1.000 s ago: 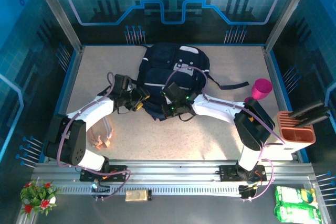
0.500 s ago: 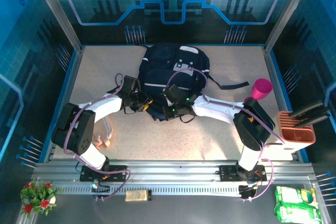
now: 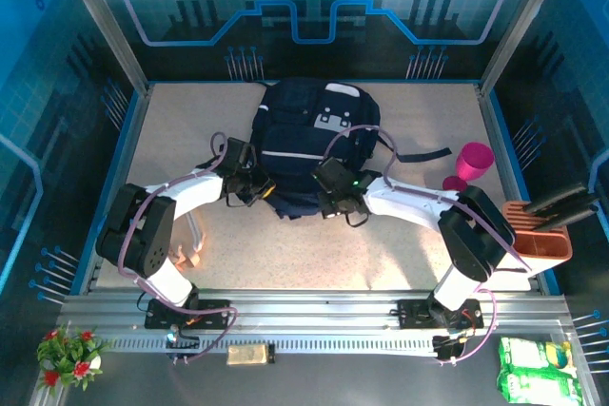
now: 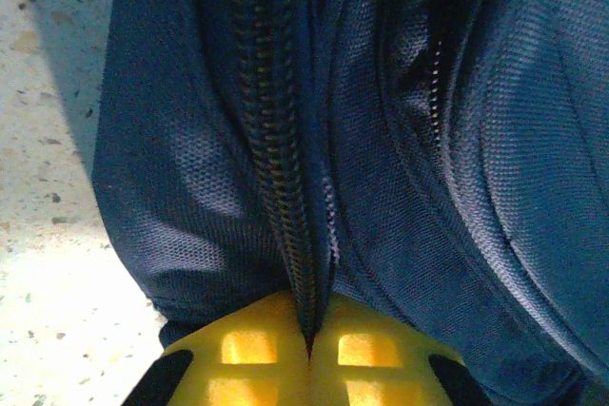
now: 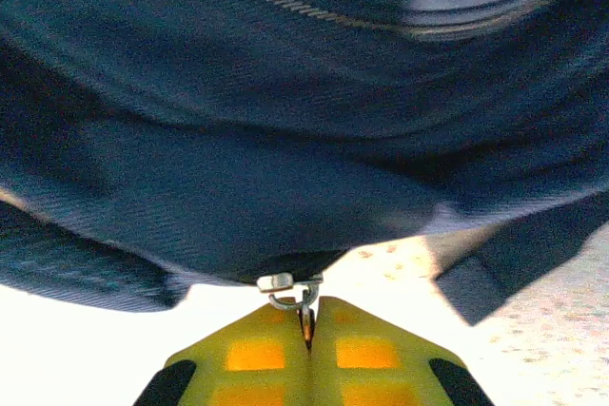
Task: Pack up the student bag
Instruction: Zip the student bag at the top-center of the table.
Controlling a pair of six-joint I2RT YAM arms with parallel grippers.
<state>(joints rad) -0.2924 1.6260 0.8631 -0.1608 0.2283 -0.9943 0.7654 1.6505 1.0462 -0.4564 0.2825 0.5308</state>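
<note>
My right gripper pulls the zipper pull outward around the bag's near corner and lets go of it next, since the bag's side edge by the black strap lies outward.
The student bag (image 3: pixel 309 135), dark navy with thin white stripes and grey-white patches, lies flat at the middle back of the table. My left gripper (image 3: pixel 259 189) is at the bag's near left edge, shut on a fold of navy fabric with a zipper track (image 4: pixel 276 140) running into its yellow fingers (image 4: pixel 249 349). My right gripper (image 3: pixel 335 204) is at the bag's near edge, shut on the metal zipper pull (image 5: pixel 290 287), which hangs from the bag's dark fabric (image 5: pixel 285 187) above the yellow fingers (image 5: pixel 252 354).
A magenta cup (image 3: pixel 470 164) stands right of the bag, beside a black strap (image 3: pixel 423 154). An orange rack (image 3: pixel 538 232) with dark items sits at the right edge. Small peach-coloured pieces (image 3: pixel 186 256) lie near the left arm. Blue walls enclose the table.
The right gripper has moved right along the bag's near edge with the zipper pull. The left gripper has lowered at the bag's near left edge and closed on the fabric.
</note>
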